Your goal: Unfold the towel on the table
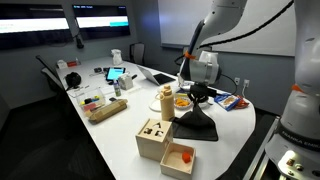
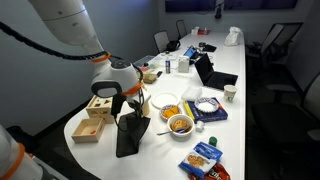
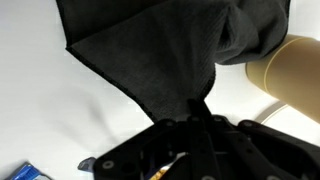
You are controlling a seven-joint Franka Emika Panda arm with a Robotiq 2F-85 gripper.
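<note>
The pinched corner goes toward the bowls of food next, then comes down onto the bare tabletop beside them for release, because the lifted cloth hangs bunched.
The towel is a dark grey cloth. In both exterior views it hangs from my gripper, one corner lifted and the rest draped down onto the white table (image 1: pixel 197 122) (image 2: pixel 131 133). My gripper (image 1: pixel 200 93) (image 2: pixel 131 102) is shut on the towel's upper corner. In the wrist view the cloth (image 3: pixel 160 45) fans out from the pinched corner between the closed fingers (image 3: pixel 196 118).
Wooden boxes (image 1: pixel 160 140) (image 2: pixel 97 118) stand beside the towel. A tan bottle (image 1: pixel 167 100) (image 3: pixel 290 65) is close by. Bowls of food (image 2: pixel 180 124) (image 1: pixel 183 100), snack packs (image 2: pixel 205 158) and a white cup (image 2: pixel 231 94) lie around. Laptops and chairs are further along the table.
</note>
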